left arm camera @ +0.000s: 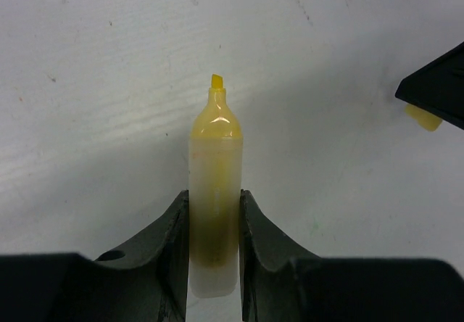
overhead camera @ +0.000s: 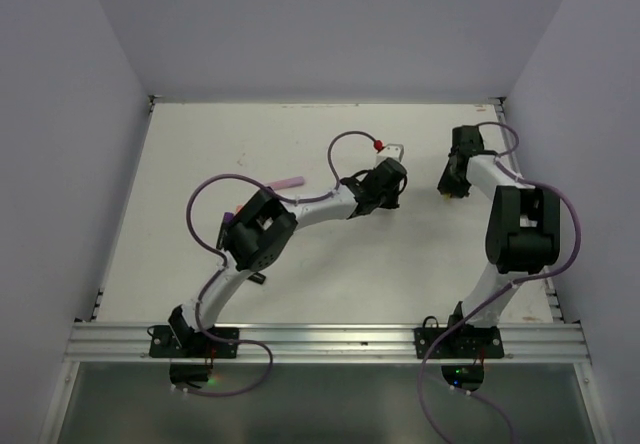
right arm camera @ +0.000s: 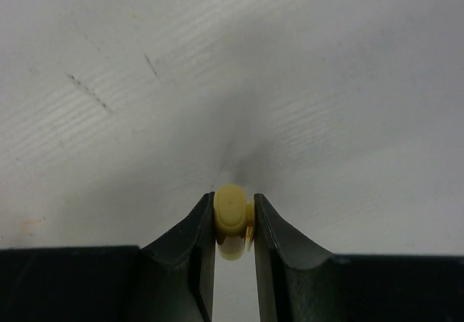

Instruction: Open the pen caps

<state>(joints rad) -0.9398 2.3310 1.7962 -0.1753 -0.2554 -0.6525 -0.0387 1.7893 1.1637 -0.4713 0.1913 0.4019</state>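
I will carry the pen outward with my left gripper next and let go of it over the bare spot of clear tabletop, because the pen's cap is already off.
My left gripper is shut on a pale yellow pen, gripped low on its barrel. The pen is uncapped and its yellow chisel tip points away over the white table. My right gripper is shut on the pen's small yellow cap. That cap also shows in the left wrist view, under a black finger at the right edge, apart from the pen. In the top view the left gripper is mid-table and the right gripper is a little to its right.
A pink pen lies on the table left of the left wrist. A purple pen is partly hidden behind the left elbow. The white table has grey walls on three sides.
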